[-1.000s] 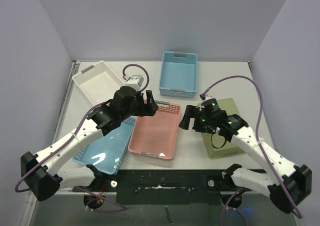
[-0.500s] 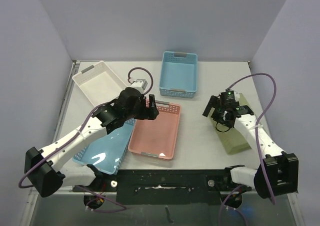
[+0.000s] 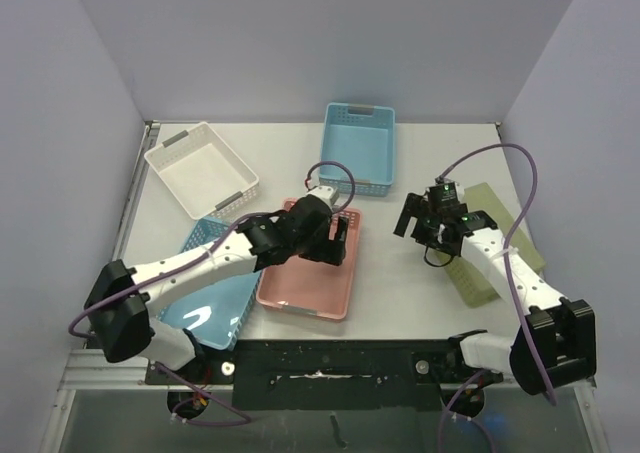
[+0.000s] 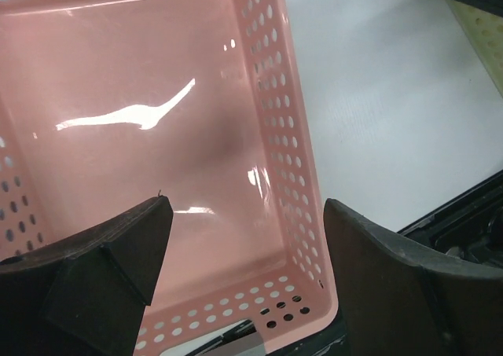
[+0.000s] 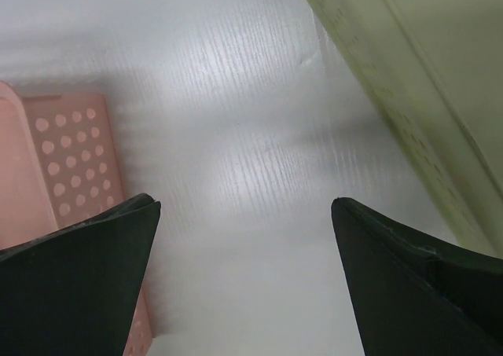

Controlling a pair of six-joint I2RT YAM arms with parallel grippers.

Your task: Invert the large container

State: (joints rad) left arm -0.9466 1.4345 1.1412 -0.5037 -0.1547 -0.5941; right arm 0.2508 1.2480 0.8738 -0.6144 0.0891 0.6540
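Observation:
I will next bring my left gripper down and sideways onto the pink container's side rim, because the container's rim is below and to the gripper's right in the top view.
The large pink perforated container stands upright, open side up, at the table's middle front; its glossy floor fills the left wrist view. My left gripper hangs open just above its right wall. In the left wrist view the left gripper straddles that wall, one finger over the inside and the other over the table, touching nothing. My right gripper stands open and empty over bare table to the right. In the right wrist view the right gripper has the pink container's corner at its left.
An olive-green container lies diagonally behind the right gripper, its side showing top right. A white container sits far left, a blue one at the far middle. Another blue one touches the pink container's left side.
My left gripper moved right across the pink container, from its far left corner to its right wall, opening slightly. The right arm drew back to the right, and the green container now lies more diagonally.

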